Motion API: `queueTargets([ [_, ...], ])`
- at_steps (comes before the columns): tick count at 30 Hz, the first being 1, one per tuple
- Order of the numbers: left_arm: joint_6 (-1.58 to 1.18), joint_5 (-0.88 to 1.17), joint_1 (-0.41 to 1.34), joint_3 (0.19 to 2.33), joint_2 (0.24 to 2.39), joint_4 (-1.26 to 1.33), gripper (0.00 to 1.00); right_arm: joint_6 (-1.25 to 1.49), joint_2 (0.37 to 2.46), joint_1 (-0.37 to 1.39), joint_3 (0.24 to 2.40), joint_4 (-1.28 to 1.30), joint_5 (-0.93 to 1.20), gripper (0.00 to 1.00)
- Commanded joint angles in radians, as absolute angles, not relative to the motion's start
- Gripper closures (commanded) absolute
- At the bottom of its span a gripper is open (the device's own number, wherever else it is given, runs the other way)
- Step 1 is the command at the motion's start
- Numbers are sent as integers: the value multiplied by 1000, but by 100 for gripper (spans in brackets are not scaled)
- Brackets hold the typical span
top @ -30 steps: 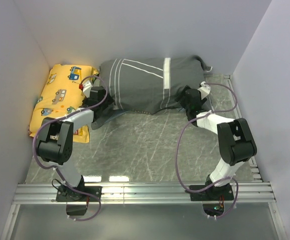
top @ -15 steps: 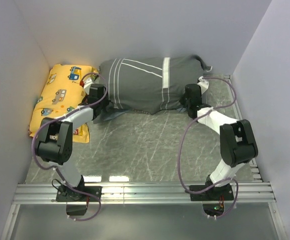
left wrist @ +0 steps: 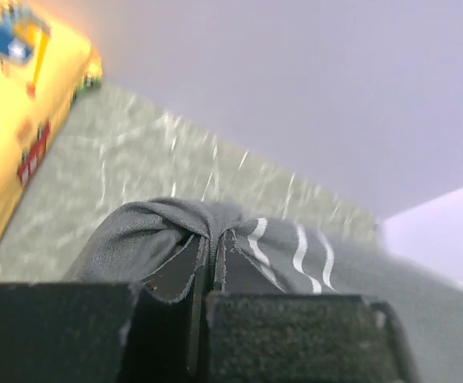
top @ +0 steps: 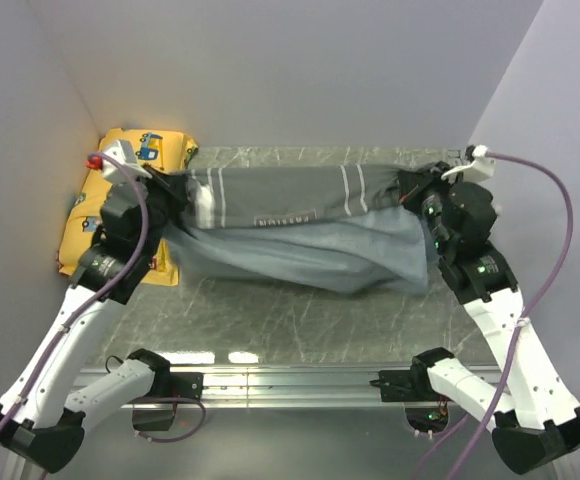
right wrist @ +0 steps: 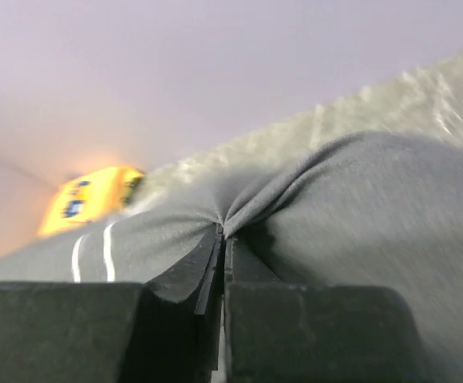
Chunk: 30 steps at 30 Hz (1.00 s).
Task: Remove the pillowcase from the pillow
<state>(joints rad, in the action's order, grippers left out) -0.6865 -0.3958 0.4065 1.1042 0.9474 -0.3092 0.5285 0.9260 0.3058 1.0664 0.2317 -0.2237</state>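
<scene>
The hanging pillowcase needs to be laid down next. My left gripper will move down and outward to the table's back strip (top: 235,156) (left wrist: 191,152), lay the pillowcase down and release the fold of the pillowcase.
The grey-blue striped pillowcase (top: 300,235) hangs stretched between my two grippers above the table, its lighter lower part sagging in a full bulge. My left gripper (top: 175,190) is shut on a bunched fold at its left end, next to thin white stripes (left wrist: 295,247). At the right end my right gripper (top: 412,188) is shut on a pinch of plain grey cloth (right wrist: 311,207). In the wrist views the left gripper (left wrist: 213,239) and the right gripper (right wrist: 223,235) have jaws pressed together with fabric between them. The pillow is hidden; no white shows.
A yellow vehicle-print cushion (top: 160,150) lies at the back left against the wall, partly behind my left arm. The marbled grey table (top: 300,320) lies below the hanging cloth. Walls close in on three sides, and a metal rail (top: 300,382) runs along the near edge.
Both grippers closed on the pillowcase ends and rose with it. The cover has left the table at the back and now hangs stretched and sagging between the raised arms.
</scene>
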Motion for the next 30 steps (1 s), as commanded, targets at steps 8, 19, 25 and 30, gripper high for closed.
queueTargets([
  [8,-696,-260,286,1310,1369,-212,100,544,1300,302,1132,169,-153,100],
  [19,-552,20,282,1874,1874,-303,78,687,1631,213,1035,11,49,100],
  [25,-442,-74,363,1905,1780,-305,20,796,1634,173,963,-103,163,100],
  [30,-408,-57,472,1847,1671,-350,12,877,1612,169,830,-228,184,100],
])
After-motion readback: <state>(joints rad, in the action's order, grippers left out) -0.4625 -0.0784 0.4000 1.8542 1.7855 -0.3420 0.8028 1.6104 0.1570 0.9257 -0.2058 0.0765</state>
